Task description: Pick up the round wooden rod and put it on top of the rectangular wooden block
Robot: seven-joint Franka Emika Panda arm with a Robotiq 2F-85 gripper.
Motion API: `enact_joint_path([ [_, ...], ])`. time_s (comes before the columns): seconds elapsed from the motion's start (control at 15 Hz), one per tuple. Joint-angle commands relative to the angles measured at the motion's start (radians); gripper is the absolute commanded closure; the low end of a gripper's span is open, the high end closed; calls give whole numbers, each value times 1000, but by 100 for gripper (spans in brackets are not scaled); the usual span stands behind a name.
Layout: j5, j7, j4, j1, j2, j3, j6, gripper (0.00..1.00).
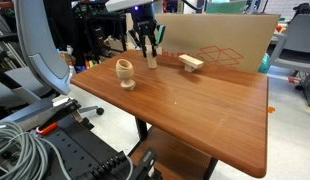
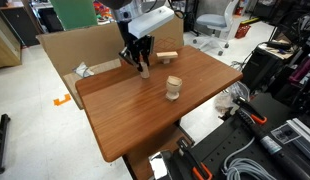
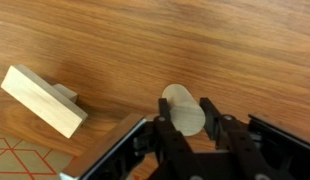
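Observation:
The block's top is empty. I should raise my gripper with the rod, move toward the left in the wrist view and lower the rod onto that top.
The round wooden rod stands upright on the brown table between my gripper's two fingers. Both fingers press against its sides, so the gripper is shut on it. In both exterior views the gripper points straight down at the rod near the table's far edge. The rectangular wooden block lies a short way beside the rod, apart from it. It seems to rest on a smaller wooden piece.
A goblet-shaped wooden cup stands on the table nearer the front. A large brown cardboard box stands along the table's far edge. Chairs, cables and equipment surround the table.

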Motion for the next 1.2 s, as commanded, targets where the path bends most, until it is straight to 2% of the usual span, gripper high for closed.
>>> enact_joint_path([
  [0.0, 35, -24, -5, 0, -37, 4, -20, 90],
  [0.53, 79, 33, -67, -25, -202, -25, 13, 90],
  [1.13, 60, 120, -60, -55, -222, -98, 4, 90],
])
